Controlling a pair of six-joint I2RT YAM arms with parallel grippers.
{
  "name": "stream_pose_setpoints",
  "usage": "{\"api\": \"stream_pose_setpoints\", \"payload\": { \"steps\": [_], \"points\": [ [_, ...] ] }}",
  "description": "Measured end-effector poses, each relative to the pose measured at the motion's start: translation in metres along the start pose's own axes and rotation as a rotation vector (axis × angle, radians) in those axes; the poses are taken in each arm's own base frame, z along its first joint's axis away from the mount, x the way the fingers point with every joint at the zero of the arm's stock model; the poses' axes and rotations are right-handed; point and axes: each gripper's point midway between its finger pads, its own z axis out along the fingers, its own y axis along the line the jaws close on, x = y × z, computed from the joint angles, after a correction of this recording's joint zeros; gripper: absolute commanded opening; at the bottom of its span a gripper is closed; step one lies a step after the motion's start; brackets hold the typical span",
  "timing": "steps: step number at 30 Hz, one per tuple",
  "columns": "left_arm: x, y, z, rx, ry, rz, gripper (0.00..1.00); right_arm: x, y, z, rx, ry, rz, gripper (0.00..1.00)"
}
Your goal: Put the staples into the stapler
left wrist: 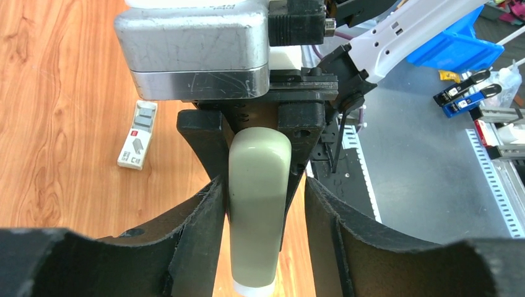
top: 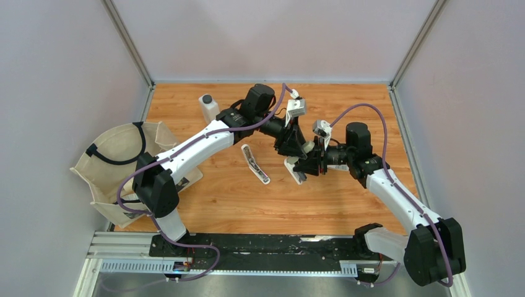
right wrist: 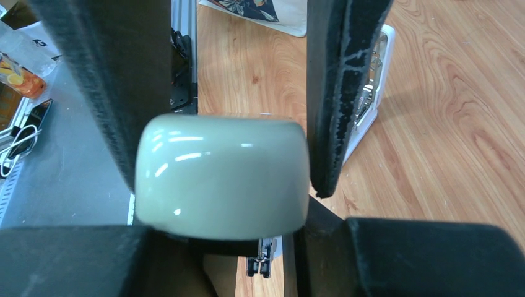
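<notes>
The robot's right gripper should next go down, tipping downward, to the left in the top view and let go of the pale green stapler on the wood beside the white one, because that spot is clear.
A pale green stapler (left wrist: 259,204) is held in the air between both grippers; it also shows in the right wrist view (right wrist: 223,176), and its pale end sticks out below them in the top view (top: 296,171). My right gripper (right wrist: 247,238) (top: 309,163) is shut on one end of it. My left gripper (left wrist: 261,185) (top: 290,148) is open and straddles its body: one finger (left wrist: 198,229) touches it, and the other finger (left wrist: 334,229) stands a little off. The staples, a small white box with dark marks (left wrist: 137,136), lie on the wood beyond. They show partly in the top view.
A second, white stapler (top: 255,163) lies opened on the wooden table (top: 347,204) left of the grippers, its metal channel showing (right wrist: 371,86). A white bottle (top: 208,106) stands at the back left. A canvas bag (top: 121,164) sits at the left edge.
</notes>
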Motion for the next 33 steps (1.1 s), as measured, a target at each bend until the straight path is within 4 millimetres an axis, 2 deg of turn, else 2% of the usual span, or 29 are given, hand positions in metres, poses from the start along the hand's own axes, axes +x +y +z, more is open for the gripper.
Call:
{"api": "stream_pose_setpoints", "payload": {
  "steps": [5,7,8,14,19,23,26,29,33],
  "points": [
    [0.001,0.001,-0.001,-0.003,0.001,-0.005,0.65,0.001,-0.004,0.000,0.020,0.003,-0.007,0.17],
    [0.001,0.001,-0.002,-0.004,0.001,-0.005,0.76,0.002,-0.005,0.000,0.030,0.006,-0.007,0.17],
    [0.001,0.002,-0.002,-0.006,0.000,-0.005,0.78,0.002,-0.006,0.000,0.035,0.007,-0.006,0.17],
    [0.002,0.011,-0.009,-0.034,-0.003,-0.015,0.80,0.004,-0.017,-0.001,0.097,0.014,-0.013,0.17],
    [0.012,0.027,-0.028,-0.115,-0.006,-0.045,0.81,0.005,-0.030,-0.004,0.169,0.022,-0.016,0.17],
    [0.015,0.040,-0.057,-0.231,-0.028,-0.059,0.81,0.006,-0.041,-0.006,0.232,0.029,-0.013,0.17],
    [0.010,0.049,-0.087,-0.339,-0.057,-0.053,0.82,0.010,-0.052,-0.007,0.287,0.041,-0.002,0.17],
    [0.001,0.057,-0.130,-0.483,-0.099,-0.038,0.82,0.019,-0.066,-0.006,0.354,0.069,0.023,0.18],
    [-0.006,0.055,-0.188,-0.653,-0.139,-0.025,0.83,0.032,-0.087,0.000,0.437,0.131,0.068,0.18]
  ]
}}
